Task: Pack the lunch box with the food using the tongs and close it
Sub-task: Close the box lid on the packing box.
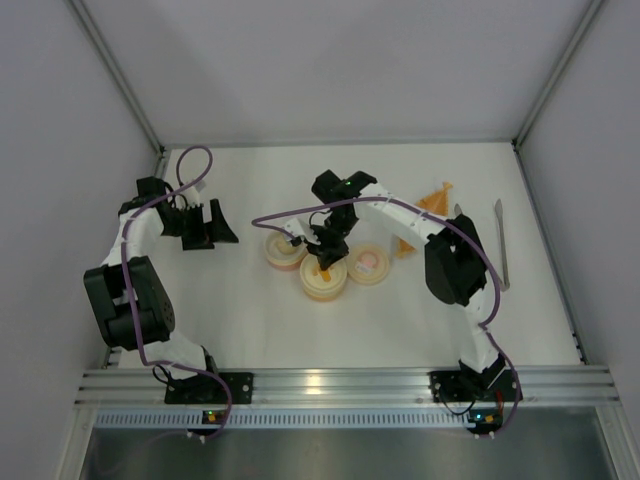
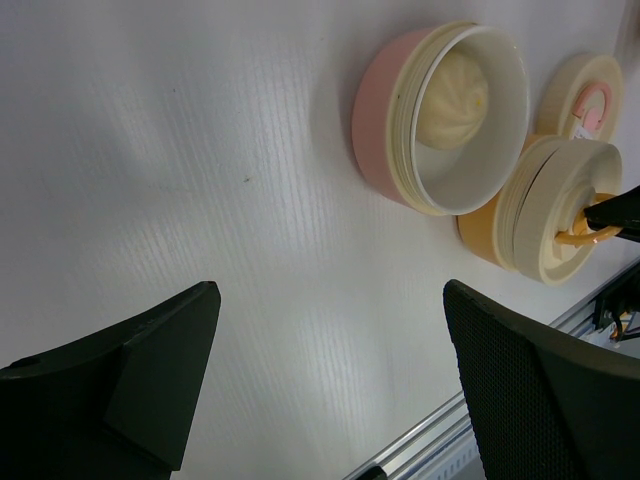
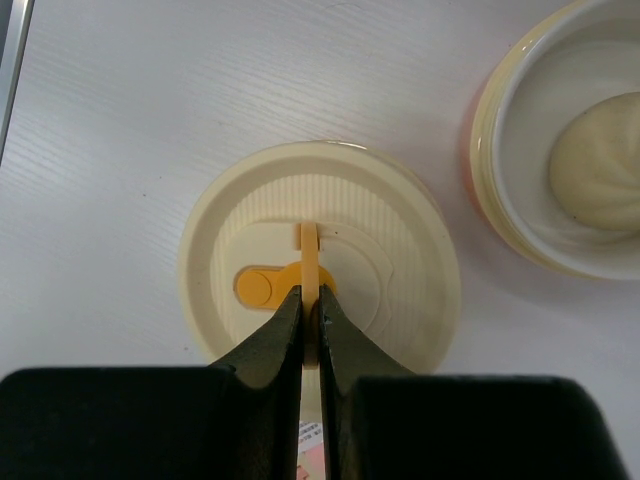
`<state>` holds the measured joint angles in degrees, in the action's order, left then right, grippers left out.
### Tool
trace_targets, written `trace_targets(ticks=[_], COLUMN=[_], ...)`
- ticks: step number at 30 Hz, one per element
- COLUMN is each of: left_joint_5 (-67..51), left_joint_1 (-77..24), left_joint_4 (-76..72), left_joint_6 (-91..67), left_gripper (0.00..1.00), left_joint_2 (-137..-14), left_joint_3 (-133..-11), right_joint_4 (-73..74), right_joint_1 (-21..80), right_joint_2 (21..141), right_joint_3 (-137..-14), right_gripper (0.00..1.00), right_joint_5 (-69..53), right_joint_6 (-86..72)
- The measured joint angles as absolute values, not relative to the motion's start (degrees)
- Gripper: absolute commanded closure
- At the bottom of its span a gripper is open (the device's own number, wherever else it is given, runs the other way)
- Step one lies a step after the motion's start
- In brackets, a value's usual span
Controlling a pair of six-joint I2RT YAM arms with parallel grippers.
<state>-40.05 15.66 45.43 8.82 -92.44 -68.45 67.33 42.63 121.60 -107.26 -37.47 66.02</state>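
The cream lid still has a gap beneath it, so next my right gripper needs to move back toward the metal bar, work the lid onto the orange container (image 1: 322, 282) (image 3: 322, 268) and let go of the lid's handle.
The lunch box is a set of round containers in mid-table. An open pink container (image 1: 284, 251) (image 2: 385, 110) holds the pale beige ball of food (image 2: 452, 98) (image 3: 600, 172). Beside it an orange container (image 1: 322, 282) (image 2: 480, 232) carries a cream lid (image 3: 318, 250) (image 2: 560, 205). My right gripper (image 1: 326, 257) (image 3: 310, 298) is shut on that lid's thin upright orange handle (image 3: 310, 262). My left gripper (image 1: 212, 226) (image 2: 332, 292) hovers open over bare table to the left, holding nothing. The silver tongs (image 1: 502, 245) lie at the far right.
A second cream lid with a pink handle (image 1: 368, 265) (image 2: 588, 95) lies flat to the right of the orange container. An orange leaf-shaped dish (image 1: 428, 205) lies behind the right arm. The metal rail (image 1: 330, 382) runs along the near table edge.
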Motion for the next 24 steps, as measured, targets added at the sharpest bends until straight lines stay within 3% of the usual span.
trace_targets(ticks=[24], left_joint_5=[-40.05], left_joint_1=[15.66], left_joint_4=[45.08], left_joint_6=[8.86], left_gripper=[0.02], left_joint_2=[-93.30], left_joint_3=[-68.03], right_joint_4=[68.73], right_joint_1=[42.63], right_joint_2=[124.49], right_joint_3=[-109.47], right_gripper=[1.00], right_joint_5=[-38.59], right_joint_6=[65.56])
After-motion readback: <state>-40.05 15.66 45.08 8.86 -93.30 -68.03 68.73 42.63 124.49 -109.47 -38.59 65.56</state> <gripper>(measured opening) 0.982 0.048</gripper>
